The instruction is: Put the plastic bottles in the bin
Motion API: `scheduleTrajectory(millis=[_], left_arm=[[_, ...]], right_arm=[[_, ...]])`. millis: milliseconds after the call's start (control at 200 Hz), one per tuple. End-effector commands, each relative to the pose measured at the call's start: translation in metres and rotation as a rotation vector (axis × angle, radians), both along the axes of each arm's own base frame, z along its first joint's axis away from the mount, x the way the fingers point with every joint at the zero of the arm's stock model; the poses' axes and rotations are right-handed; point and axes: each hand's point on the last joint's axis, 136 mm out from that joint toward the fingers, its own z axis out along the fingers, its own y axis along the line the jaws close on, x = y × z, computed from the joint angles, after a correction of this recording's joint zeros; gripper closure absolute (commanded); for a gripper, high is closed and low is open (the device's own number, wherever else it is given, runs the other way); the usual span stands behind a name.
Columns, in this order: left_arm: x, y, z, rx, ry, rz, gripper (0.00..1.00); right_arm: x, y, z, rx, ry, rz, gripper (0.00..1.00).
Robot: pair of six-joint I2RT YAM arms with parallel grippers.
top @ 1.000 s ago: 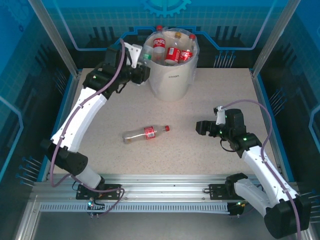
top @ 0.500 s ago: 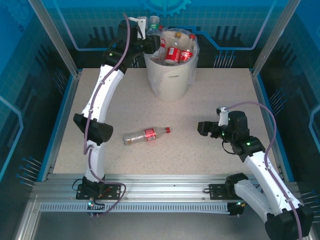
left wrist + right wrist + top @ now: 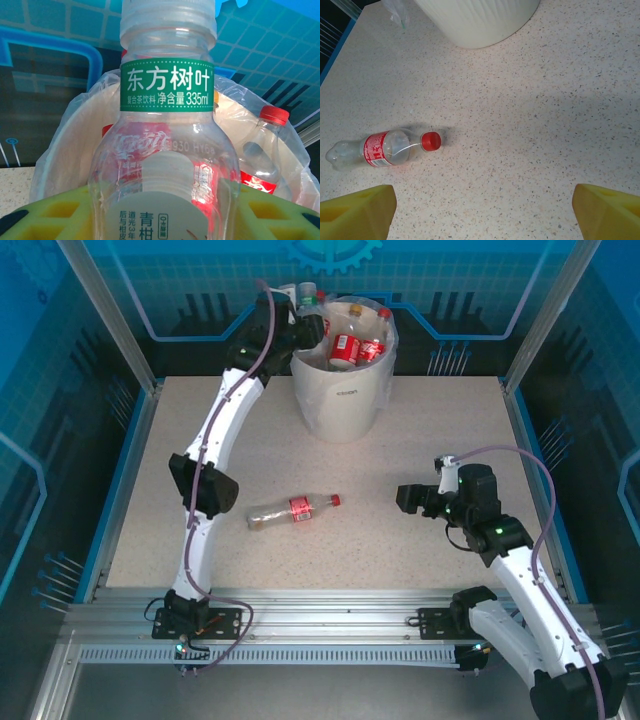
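Observation:
The clear bottle in my left gripper should go toward the middle of the bin next, then my gripper should open inside the bin's opening.
My left gripper is shut on a clear bottle with a green label, held upright at the left rim of the bin. Its yellow fingers press the bottle's sides. The off-white bin, lined with a clear bag, holds several red-capped bottles, one of them at the right. Another red-capped bottle lies on its side in the middle of the table, cap to the right. My right gripper hovers open to its right, with bare table between its fingers; the lying bottle is ahead and to the left.
The speckled table is fenced by blue walls and metal posts. The bin's foot stands far ahead of the right gripper. The held bottle's lower end hangs in the air beside it.
The left arm has stretched out, carrying the green-labelled bottle from beside the bin to its left rim. The right arm has barely shifted.

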Motion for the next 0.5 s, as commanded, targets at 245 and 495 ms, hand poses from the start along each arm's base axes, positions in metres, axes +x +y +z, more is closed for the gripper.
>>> scheduleTrajectory(millis=[245, 495], left_arm=[[0.007, -0.012, -0.075, 0.006, 0.183, -0.042, 0.68], [0.005, -0.030, -0.104, -0.008, 0.246, -0.099, 0.66]], right_arm=[[-0.001, 0.002, -0.005, 0.004, 0.020, 0.000, 0.08], [-0.001, 0.001, -0.006, 0.002, 0.020, -0.008, 0.08]])
